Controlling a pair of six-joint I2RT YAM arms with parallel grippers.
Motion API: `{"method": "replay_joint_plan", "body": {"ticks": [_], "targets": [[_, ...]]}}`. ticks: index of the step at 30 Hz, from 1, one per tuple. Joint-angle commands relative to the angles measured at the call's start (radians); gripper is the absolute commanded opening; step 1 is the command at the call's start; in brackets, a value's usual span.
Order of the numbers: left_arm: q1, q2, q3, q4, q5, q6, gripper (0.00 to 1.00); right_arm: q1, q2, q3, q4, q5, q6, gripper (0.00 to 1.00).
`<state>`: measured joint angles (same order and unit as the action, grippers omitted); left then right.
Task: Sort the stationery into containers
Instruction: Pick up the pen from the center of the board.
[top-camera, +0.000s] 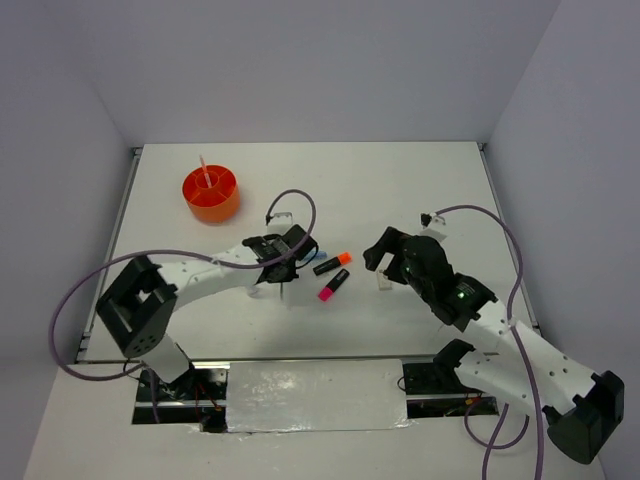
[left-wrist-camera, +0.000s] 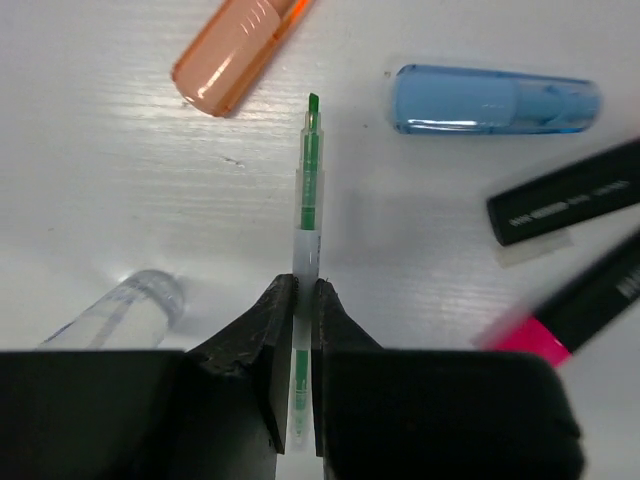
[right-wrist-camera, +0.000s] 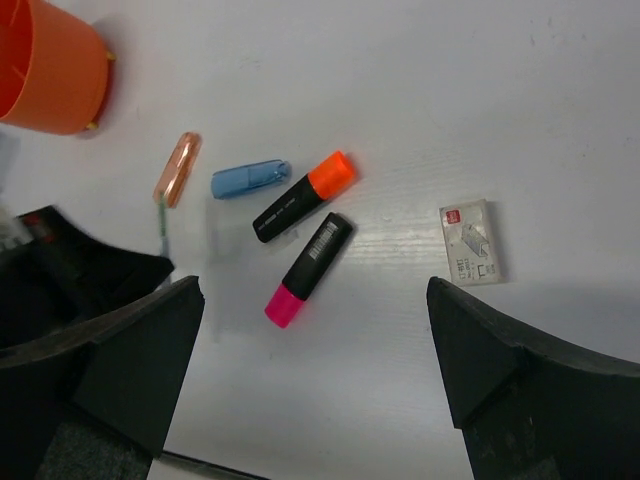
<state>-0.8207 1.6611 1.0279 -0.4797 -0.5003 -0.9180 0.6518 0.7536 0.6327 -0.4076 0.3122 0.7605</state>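
Note:
I will next lower my open right gripper to the left in the top view, down between the highlighters, because the small clear piece (right-wrist-camera: 286, 241) lies below it on that side.
My left gripper (left-wrist-camera: 305, 285) is shut on a thin green pen (left-wrist-camera: 310, 190) that points away over the table; it also shows in the top view (top-camera: 283, 272). Around it lie a salmon piece (left-wrist-camera: 240, 50), a light-blue piece (left-wrist-camera: 495, 100), a clear bottle (left-wrist-camera: 120, 310), an orange-capped black highlighter (right-wrist-camera: 305, 195) and a pink-capped one (right-wrist-camera: 308, 268). The small whitish printed box (right-wrist-camera: 470, 240) lies to their right. My right gripper (right-wrist-camera: 315, 370) is open and empty above the table, near the highlighters (top-camera: 332, 274). The orange organiser (top-camera: 210, 195) stands far left and holds one thin pen (top-camera: 203, 170).
The organiser's wall shows at the top left of the right wrist view (right-wrist-camera: 45, 65). The left arm's purple cable (top-camera: 300, 200) loops above the stationery. A metal plate (top-camera: 315, 395) lies at the near edge between the arm bases.

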Motion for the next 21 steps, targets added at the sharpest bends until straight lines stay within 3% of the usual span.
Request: {"method": "replay_joint_plan", "body": {"ticks": [1, 6, 10, 14, 21], "targets": [[-0.009, -0.174, 0.072, -0.091, -0.058, 0.042, 0.0, 0.011, 0.071, 0.061, -0.005, 0.082, 0.153, 0.99], [-0.07, -0.345, 0.205, -0.252, -0.158, 0.08, 0.0, 0.112, 0.252, 0.128, -0.077, 0.237, 0.423, 0.97], [-0.097, -0.53, 0.233, -0.333, -0.141, 0.165, 0.0, 0.221, 0.429, 0.258, -0.175, 0.343, 0.65, 0.93], [-0.101, -0.679, 0.201, -0.362, -0.129, 0.247, 0.0, 0.276, 0.655, 0.448, -0.315, 0.355, 0.809, 0.78], [-0.101, -0.911, 0.043, -0.265, -0.104, 0.393, 0.0, 0.318, 0.941, 0.651, -0.448, 0.295, 0.988, 0.63]]}}
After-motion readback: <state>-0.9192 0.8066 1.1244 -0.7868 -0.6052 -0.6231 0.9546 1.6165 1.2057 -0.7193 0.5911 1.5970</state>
